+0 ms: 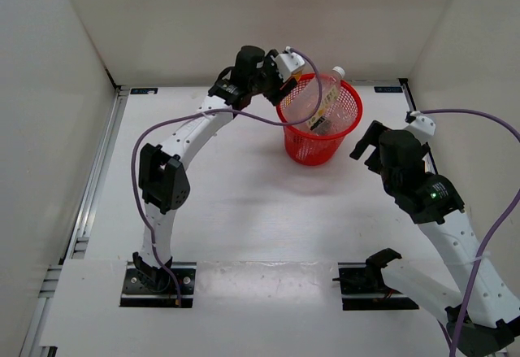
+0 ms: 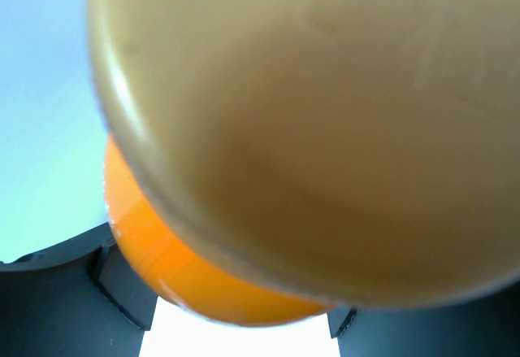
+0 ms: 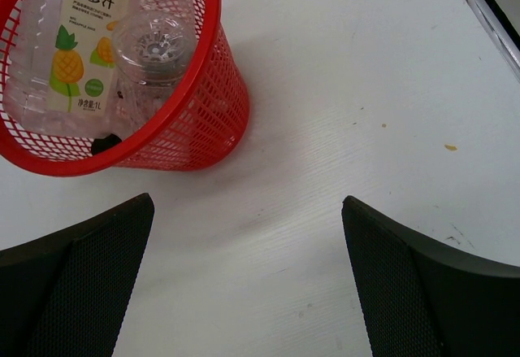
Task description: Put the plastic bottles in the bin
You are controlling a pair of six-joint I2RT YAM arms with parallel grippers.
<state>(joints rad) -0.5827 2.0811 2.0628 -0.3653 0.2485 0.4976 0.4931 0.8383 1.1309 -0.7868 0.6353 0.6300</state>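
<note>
My left gripper moves to the right in the top view over the bin's opening next and releases the orange bottle, since it is only at the bin's rim.
My left gripper is held up at the far left rim of the red mesh bin, shut on an orange bottle. In the left wrist view that orange bottle fills the frame between the dark fingers, its blurred tan end closest to the lens. The bin holds a large clear bottle with a pineapple label, its white cap sticking above the rim, and another clear bottle. My right gripper stands open over bare table, right of the bin, with nothing between its fingers.
White walls enclose the table on three sides. A metal rail runs along the left edge. Purple cables trail from both arms. The right arm sits close to the right wall.
</note>
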